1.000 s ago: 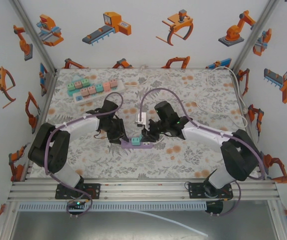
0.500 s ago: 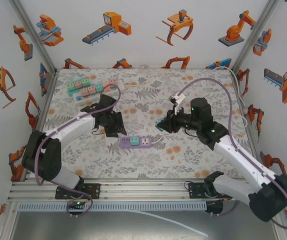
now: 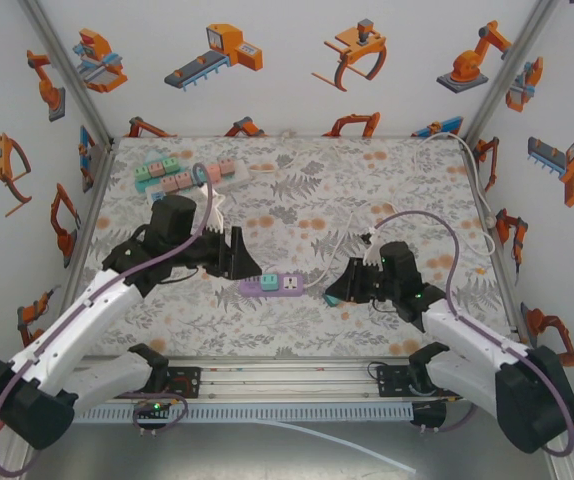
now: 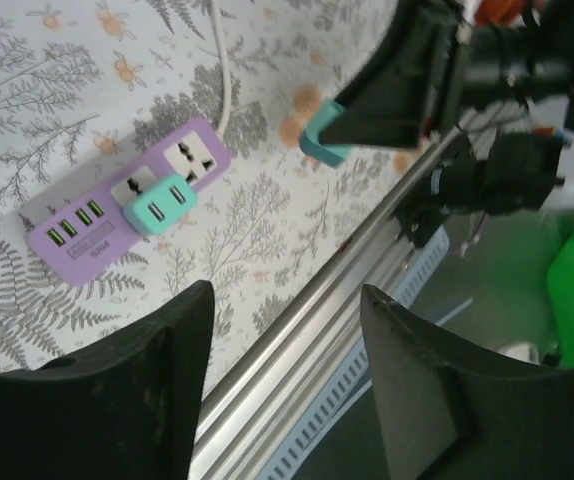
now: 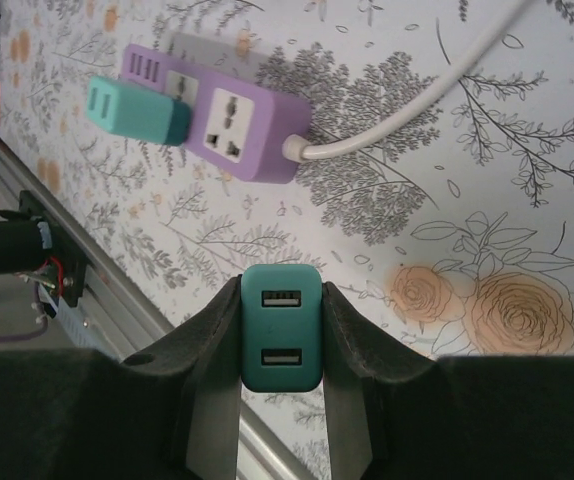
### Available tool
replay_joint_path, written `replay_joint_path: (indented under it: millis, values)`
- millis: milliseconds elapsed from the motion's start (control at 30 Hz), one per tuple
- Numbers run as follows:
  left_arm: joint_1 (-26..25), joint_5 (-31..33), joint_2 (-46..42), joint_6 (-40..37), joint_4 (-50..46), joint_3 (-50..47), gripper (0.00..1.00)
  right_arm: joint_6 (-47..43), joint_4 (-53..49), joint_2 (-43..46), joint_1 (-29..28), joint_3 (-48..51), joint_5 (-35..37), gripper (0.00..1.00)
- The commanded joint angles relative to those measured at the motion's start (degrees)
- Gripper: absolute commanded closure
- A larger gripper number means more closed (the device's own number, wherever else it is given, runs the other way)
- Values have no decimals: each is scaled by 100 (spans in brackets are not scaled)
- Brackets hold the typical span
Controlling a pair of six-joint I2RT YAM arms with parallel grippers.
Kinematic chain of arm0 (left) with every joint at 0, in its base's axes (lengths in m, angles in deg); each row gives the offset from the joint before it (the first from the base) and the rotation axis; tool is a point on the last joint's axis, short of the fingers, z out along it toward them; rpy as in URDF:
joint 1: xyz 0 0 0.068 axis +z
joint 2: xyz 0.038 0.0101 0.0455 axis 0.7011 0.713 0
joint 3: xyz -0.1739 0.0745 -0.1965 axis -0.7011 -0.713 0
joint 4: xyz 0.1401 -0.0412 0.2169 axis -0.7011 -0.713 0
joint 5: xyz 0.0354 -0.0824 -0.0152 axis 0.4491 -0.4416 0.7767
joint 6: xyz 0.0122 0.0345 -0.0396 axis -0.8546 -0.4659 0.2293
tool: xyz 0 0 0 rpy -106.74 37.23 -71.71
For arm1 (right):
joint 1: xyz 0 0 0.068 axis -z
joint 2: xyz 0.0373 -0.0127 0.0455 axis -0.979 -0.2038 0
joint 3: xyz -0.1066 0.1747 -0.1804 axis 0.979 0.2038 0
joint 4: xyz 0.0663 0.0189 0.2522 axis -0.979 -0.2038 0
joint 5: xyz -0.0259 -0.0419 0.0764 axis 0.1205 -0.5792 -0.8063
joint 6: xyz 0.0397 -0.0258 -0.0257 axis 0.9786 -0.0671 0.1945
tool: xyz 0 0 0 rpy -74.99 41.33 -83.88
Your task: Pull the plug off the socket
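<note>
My right gripper will next lower the darker teal plug onto the bare flowered table below it, right beside the purple socket strip's white cable, and let go.
The purple socket strip lies flat on the flowered table, with one mint plug still seated in it. My right gripper hovers just right of the strip, low over the table, shut on a darker teal plug. In the right wrist view that teal plug sits clamped between my fingers, its two USB slots facing the camera, clear of the strip. My left gripper hangs left of the strip, open and holding nothing. In its wrist view the gripper frames the table edge, with the strip at left.
The strip's white cable curls off to the back right. A second strip with several coloured plugs lies at the back left. Another white cable runs along the right wall. An aluminium rail borders the near edge.
My right gripper pulled a teal plug out of the strip, lifted it away to the right, then sank low. My left gripper let go of the strip, opened and rose high.
</note>
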Motion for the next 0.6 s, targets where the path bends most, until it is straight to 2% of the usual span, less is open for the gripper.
replay_joint_path:
  millis: [0,100,133,267,400,567]
  values:
    - [-220,284,-478,-1018,-934,-127,29,665,2233,-464,26,517,193,71]
    - [-227,802,-762,-1071,-1132,-154,0,1020,3066,-964,17,835,498,70]
    - [-226,940,-823,-1055,-1161,-158,3,1102,3057,-1065,21,854,691,70]
    - [-224,1115,-969,-1022,-1317,-218,3,1158,2973,-1166,26,810,1218,68]
    - [-224,1412,-1127,-962,-1183,-464,3,1138,2688,-1522,27,637,1396,63]
    - [-215,1789,-1325,-1010,-850,-733,3,1109,2615,-1736,28,566,1564,47]
